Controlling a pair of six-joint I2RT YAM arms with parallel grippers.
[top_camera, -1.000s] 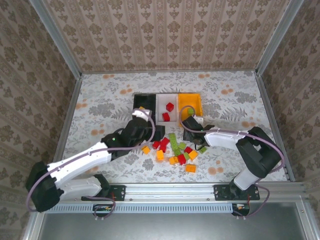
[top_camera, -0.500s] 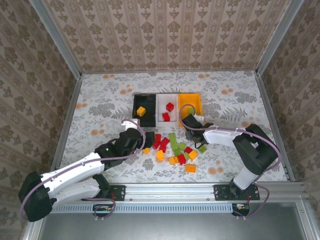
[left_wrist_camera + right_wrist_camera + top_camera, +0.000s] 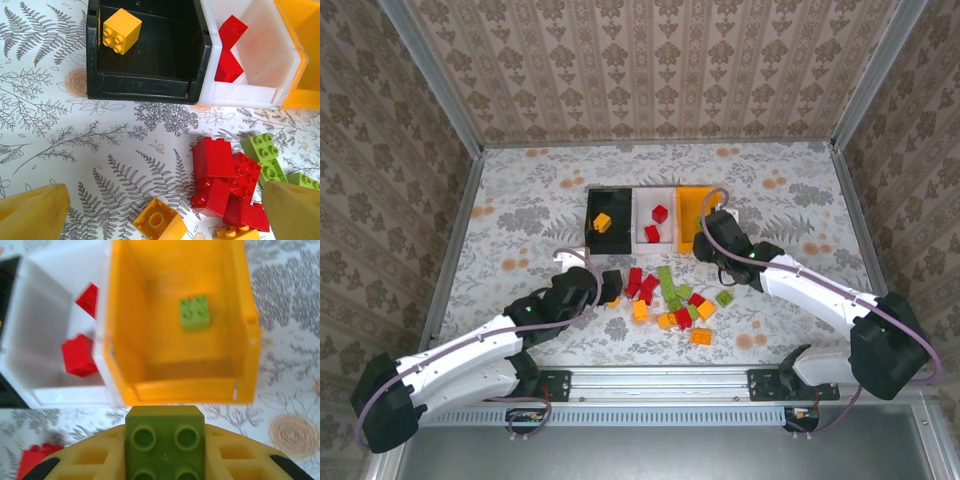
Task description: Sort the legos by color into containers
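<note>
My right gripper carries the matching lego outward past the orange bin's near rim and releases it next. The orange bin's bottom there has a green lego.
My right gripper (image 3: 165, 462) is shut on a light green lego (image 3: 165, 432), held just in front of the orange bin's near rim (image 3: 185, 390); one green lego (image 3: 195, 313) lies inside that bin. From above, the right gripper (image 3: 704, 232) is at the orange bin (image 3: 686, 212). My left gripper (image 3: 162, 212) is open and low over the table, with an upturned orange lego (image 3: 159, 223) between its fingers (image 3: 35, 215) and a red lego cluster (image 3: 222, 180) just to the right. The black bin (image 3: 140, 87) holds one orange lego (image 3: 120, 31). The white bin (image 3: 250, 92) holds two red legos (image 3: 229, 47).
Loose red, orange and green legos (image 3: 670, 300) lie scattered on the patterned table in front of the bins, between the two arms. Green legos (image 3: 264, 150) sit right of the red cluster. Metal frame rails and walls bound the table.
The left gripper pulled back from the black bin, leaving an orange lego in it, and came down at the pile. The right gripper moved from the pile towards the orange bin.
</note>
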